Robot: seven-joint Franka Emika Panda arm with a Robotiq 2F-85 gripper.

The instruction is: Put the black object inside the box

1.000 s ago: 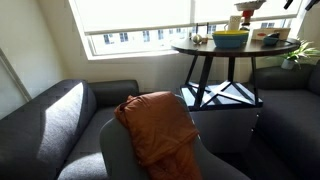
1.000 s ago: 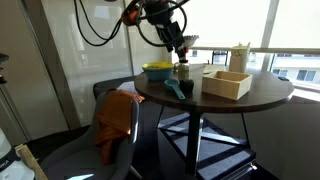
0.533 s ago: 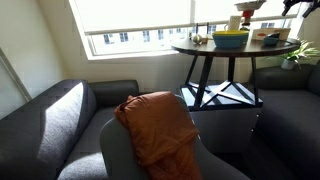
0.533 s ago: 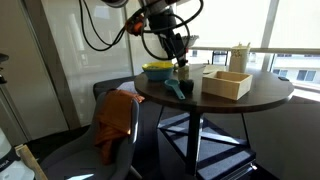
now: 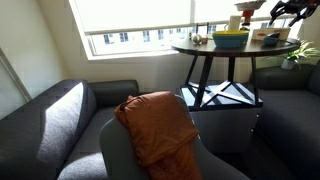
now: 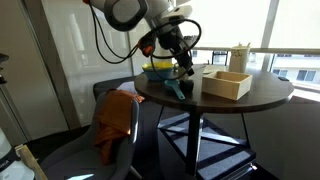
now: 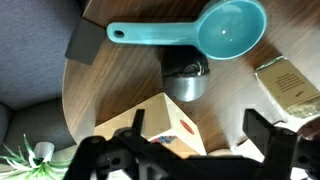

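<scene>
My gripper comes down toward the scoop next and closes on the cup's shiny end, since the dark metal cup lies below my open fingers, nearer the scoop.
My gripper hangs open and empty over the round dark table, just above a metal cup and a teal scoop. In the wrist view the scoop lies at the top, and my gripper has its jaws spread wide over a pale carton with a red sticker. A dark flat object lies at the table's rim, left of the scoop. The open wooden box stands beside the gripper. The gripper also shows in an exterior view.
A yellow and blue bowl stands behind the scoop and a tall carton behind the box. A tan packet lies at the right of the wrist view. An armchair with an orange cloth and a sofa stand below the table.
The gripper has come down from above the table to just over the cup and scoop, shifting slightly toward the wooden box. It stays open. The objects have not moved.
</scene>
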